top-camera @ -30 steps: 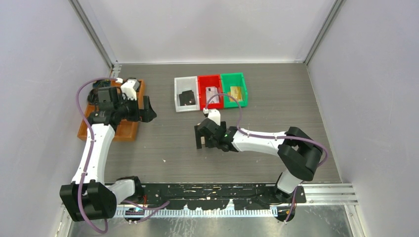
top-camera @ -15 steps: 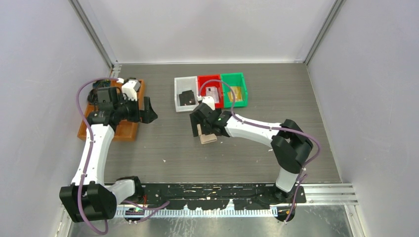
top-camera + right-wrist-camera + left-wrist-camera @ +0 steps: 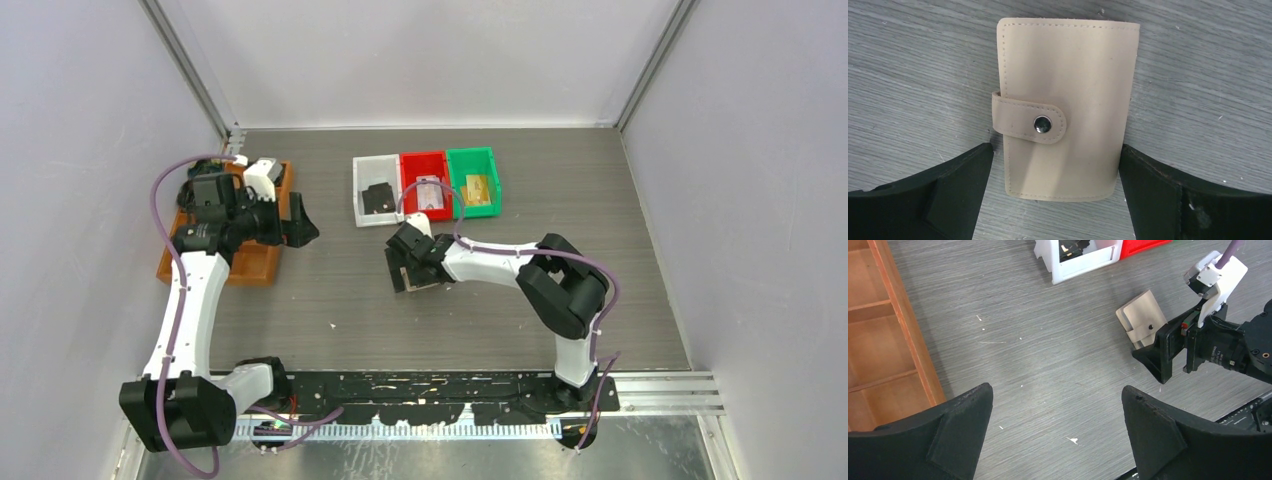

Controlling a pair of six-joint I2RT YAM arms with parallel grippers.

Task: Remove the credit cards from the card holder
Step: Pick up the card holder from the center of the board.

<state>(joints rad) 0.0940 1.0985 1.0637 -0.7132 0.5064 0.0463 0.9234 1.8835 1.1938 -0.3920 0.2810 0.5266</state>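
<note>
The long edges of the tan holder beside the holder's snapped tab are already between my right gripper's two fingers, so my right gripper will close them inward onto those edges.
The card holder is a tan folded wallet lying flat on the grey table, its rounded tab snapped shut. My right gripper is open, and its two black fingers straddle the holder's near end, the right-hand one against its edge. From above, the right gripper covers most of the holder. The left wrist view shows the holder just beyond the right arm's fingers. My left gripper is open over bare table, well left of the holder. The credit cards are hidden; the holder is closed.
A wooden compartment tray lies under the left arm at the table's left. White, red and green bins stand in a row behind the holder, each with a small item inside. Walls enclose three sides.
The right gripper shifted a little and came down over the card holder and now straddles it. The left arm has hardly moved.
</note>
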